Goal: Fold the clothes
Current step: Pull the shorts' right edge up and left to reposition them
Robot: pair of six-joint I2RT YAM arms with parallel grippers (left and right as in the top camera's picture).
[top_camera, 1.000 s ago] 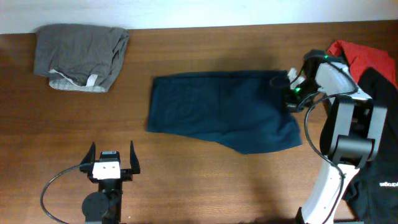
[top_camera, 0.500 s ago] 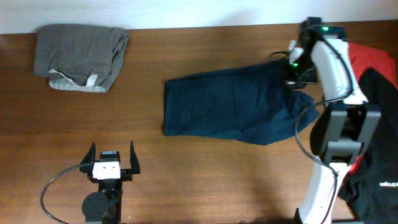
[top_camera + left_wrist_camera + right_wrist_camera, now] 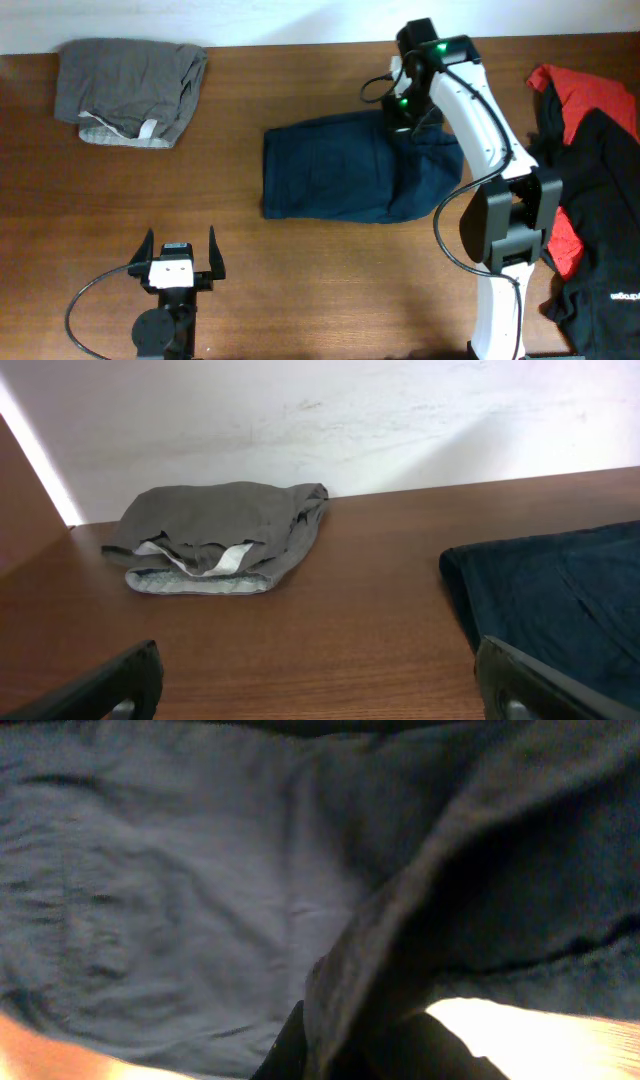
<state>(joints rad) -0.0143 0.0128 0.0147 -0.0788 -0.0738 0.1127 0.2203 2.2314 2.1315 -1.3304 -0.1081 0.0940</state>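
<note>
The right gripper next drags the shorts to the left in the overhead view, and only then will it swing back to the right and release the lifted corner, opening the doubled cloth.
The navy blue shorts-like garment (image 3: 330, 185) lies mid-table. Its right part is lifted and drawn leftwards over the rest. My right gripper (image 3: 407, 108) hangs above the garment's upper right part, shut on a fold of that cloth. In the right wrist view the navy cloth (image 3: 180, 870) fills the frame and a ridge of it runs into my right gripper (image 3: 345, 1045). My left gripper (image 3: 180, 242) rests near the front left edge, open and holding nothing. From the left wrist, the navy garment (image 3: 560, 590) lies right of my left gripper (image 3: 320, 690).
A grey garment (image 3: 130, 78) lies bunched at the back left corner, also seen as the grey garment (image 3: 215, 535) by the white wall. A red-and-black pile (image 3: 590, 170) sits at the right edge. The right arm's base (image 3: 500, 300) stands at the front right.
My right gripper has carried the navy garment's right edge up and leftwards, folding it over the rest; the whole garment slid a little right. The left arm has not moved.
</note>
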